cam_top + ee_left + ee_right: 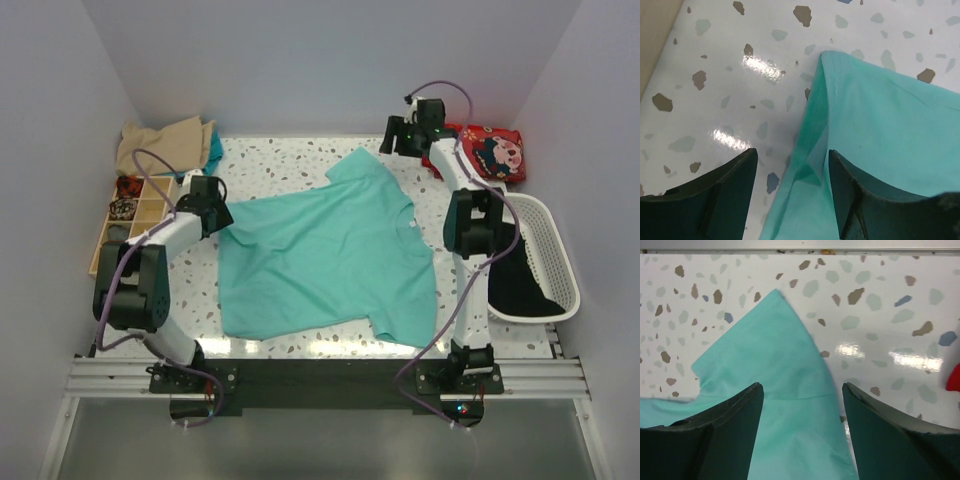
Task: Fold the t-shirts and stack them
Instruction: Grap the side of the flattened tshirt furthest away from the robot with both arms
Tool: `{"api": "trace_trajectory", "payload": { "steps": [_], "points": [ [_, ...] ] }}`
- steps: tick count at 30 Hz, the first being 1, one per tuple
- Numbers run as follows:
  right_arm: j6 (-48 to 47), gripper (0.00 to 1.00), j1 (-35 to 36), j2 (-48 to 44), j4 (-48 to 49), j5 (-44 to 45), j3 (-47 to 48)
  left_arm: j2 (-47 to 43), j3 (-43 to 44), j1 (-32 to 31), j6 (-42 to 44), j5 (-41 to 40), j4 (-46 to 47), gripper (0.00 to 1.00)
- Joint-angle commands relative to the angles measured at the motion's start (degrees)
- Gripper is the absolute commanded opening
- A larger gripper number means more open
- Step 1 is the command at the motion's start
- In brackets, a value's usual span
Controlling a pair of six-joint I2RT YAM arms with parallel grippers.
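Observation:
My right gripper is above the far sleeve's pouch-side edge (375, 163) (811, 354). Next I will lower it to its left in the top view, with its fingers on both sides of that edge, and close it.
A teal-green t-shirt (330, 255) lies spread flat across the middle of the table, collar toward the right. My left gripper (217, 207) hovers at its far left corner. In the left wrist view the left gripper (792, 167) stands open, with a raised fold of the teal fabric (815, 150) between its fingers. My right gripper (392, 141) is at the back, by the far sleeve. The right wrist view has it (801, 390) open over the sleeve (770, 355), pinching nothing. A tan t-shirt (165, 142) is bunched at the back left. A black one (515, 280) lies in the basket.
A white basket (558, 250) stands at the right edge. A red patterned pouch (492, 150) sits at the back right. A wooden compartment tray (135, 215) with small items stands on the left. White walls close in the table on three sides.

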Motion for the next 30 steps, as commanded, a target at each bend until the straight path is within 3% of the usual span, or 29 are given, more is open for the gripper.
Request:
{"api": "trace_trajectory", "payload": {
  "steps": [1,15,30],
  "points": [
    [2.2,0.69,-1.6,1.0,-0.4,1.0,4.2,7.7,6.8,1.1,3.6,3.5,5.1,0.63],
    [7.1,0.73,-2.1,12.5,-0.7,-4.8,14.3,18.9,16.1,2.1,4.1,8.3,7.7,0.64],
    [9.0,0.73,-0.2,19.3,-3.7,-12.6,18.7,17.8,12.8,3.1,3.2,7.6,6.6,0.63]
  ]
}}
